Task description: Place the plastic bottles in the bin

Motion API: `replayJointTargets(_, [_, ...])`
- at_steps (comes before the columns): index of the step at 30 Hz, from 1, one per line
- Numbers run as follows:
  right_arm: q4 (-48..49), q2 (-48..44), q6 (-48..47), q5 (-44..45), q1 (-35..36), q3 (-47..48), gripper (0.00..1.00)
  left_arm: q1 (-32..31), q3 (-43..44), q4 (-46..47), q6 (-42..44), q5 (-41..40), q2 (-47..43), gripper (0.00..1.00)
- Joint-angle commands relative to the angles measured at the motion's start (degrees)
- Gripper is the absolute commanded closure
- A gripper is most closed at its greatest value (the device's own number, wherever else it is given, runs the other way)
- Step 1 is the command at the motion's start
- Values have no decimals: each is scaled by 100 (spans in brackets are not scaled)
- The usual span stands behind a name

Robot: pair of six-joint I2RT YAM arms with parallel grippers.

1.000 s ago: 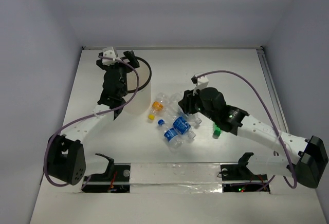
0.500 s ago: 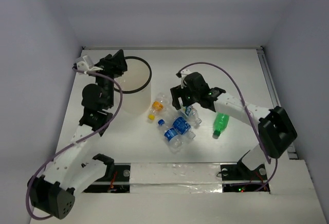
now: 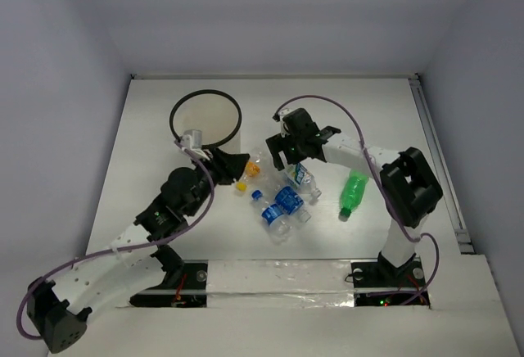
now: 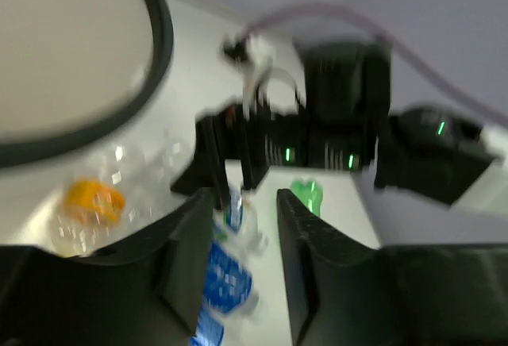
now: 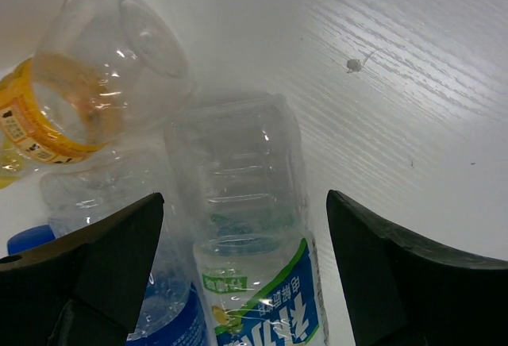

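Note:
My right gripper lowers its open fingers around the clear bottle's unlabelled end [image 5: 241,195] below, between them, next, and closes where gaps are on either side of it.
The bin [image 3: 174,119], a round translucent bucket with a black rim [image 4: 161,40], stands at the back left. Several plastic bottles lie in a heap mid-table: an orange-capped one [image 3: 248,171], blue-labelled ones [image 3: 283,203], and a green one [image 3: 354,189] apart to the right. My right gripper [image 3: 284,154] is open and straddles a clear bottle with a blue-green label [image 5: 242,203], with gaps on both sides of it. My left gripper [image 3: 237,163] hovers beside the orange-capped bottle [image 4: 94,203], its jaws narrowed but apart, nothing between them.
The bin sits close behind the left gripper. The right arm [image 4: 341,124] fills the space just across the heap from it. A blue-labelled bottle [image 5: 28,239] and an orange-labelled clear bottle [image 5: 71,100] lie against the straddled one. The table's right rail [image 3: 434,152] runs front to back.
My left arm swung from the bin's far left side down to the bottle heap, its jaws narrowing. My right gripper opened and moved left onto the heap, uncovering the green bottle.

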Motion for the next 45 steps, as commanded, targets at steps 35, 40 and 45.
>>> replayJointTargets(35, [3791, -2086, 1263, -481, 149, 1531, 53, -1296, -1573, 149, -1236, -1000, -131, 36])
replayJointTargets(40, [4959, -979, 1562, -332, 440, 2329, 52, -1296, -1678, -107, -1394, -1124, -334, 36])
replayJointTargets(45, [5270, 41, 1343, -33, 731, 3279, 50, -1296, -1906, -72, -1535, -1089, -457, 36])
